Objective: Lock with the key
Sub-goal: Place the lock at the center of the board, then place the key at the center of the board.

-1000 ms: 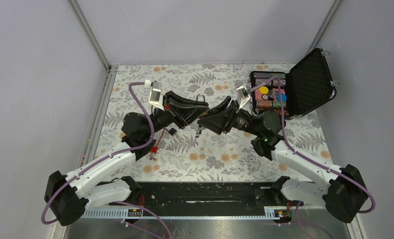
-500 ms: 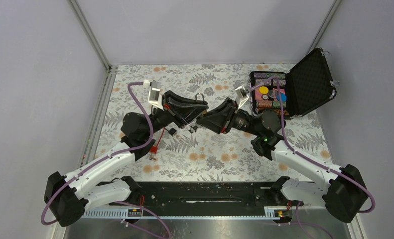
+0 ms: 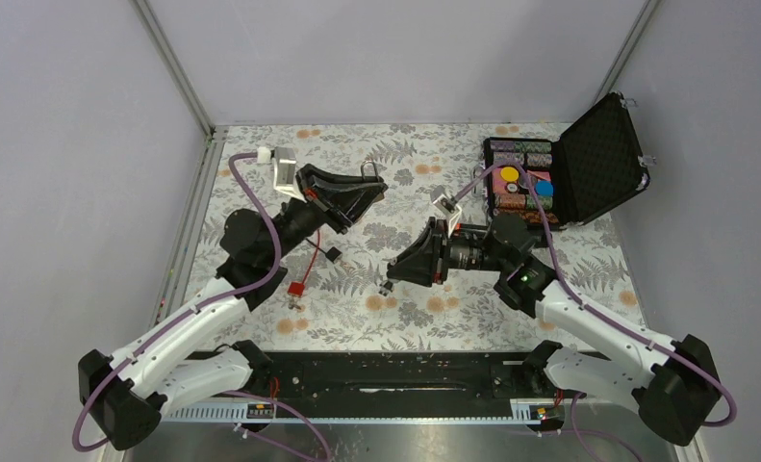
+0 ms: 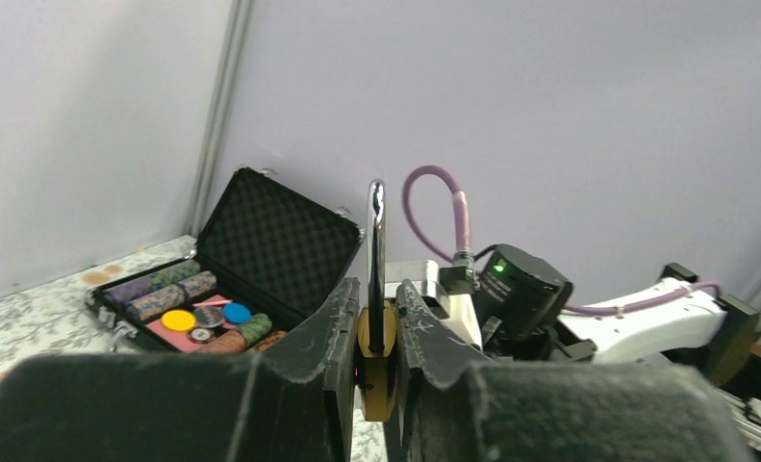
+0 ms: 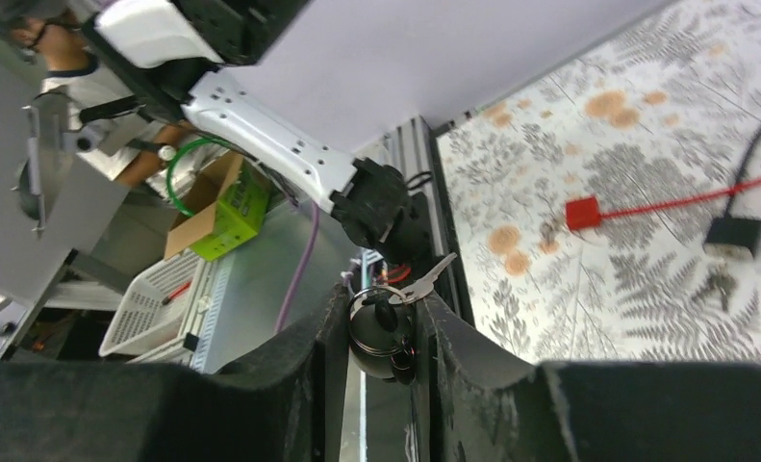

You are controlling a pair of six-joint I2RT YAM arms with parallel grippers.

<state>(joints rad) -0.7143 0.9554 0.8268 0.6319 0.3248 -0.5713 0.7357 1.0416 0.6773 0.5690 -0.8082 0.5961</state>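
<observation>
Clear tabletop by the black case (image 3: 418, 196) lies below my left gripper and to its right in the top view, so I will lower it there to free the padlock.
My left gripper (image 3: 376, 185) is shut on a brass padlock (image 4: 377, 373) and holds it in the air above the far middle of the table, with the steel shackle (image 4: 376, 241) pointing out past the fingertips. In its wrist view the gripper (image 4: 377, 300) clamps the padlock's body on both flat sides. My right gripper (image 3: 393, 271) is shut on the key (image 5: 392, 322), a single silvery one with its blade (image 5: 434, 276) sticking out and a small grey-and-black charm. It hangs high over the table's middle, well apart from the padlock.
A red cable with a red block (image 3: 296, 287) and a black cable with a black block (image 3: 334, 254) lie on the floral table at left-centre, with small loose keys (image 5: 718, 285) beside them. An open black case of poker chips (image 3: 517, 183) stands at the back right.
The two grippers were tip to tip in the air. Now they are apart: the left moved back and left with the padlock, and the right drew back and down with the key.
</observation>
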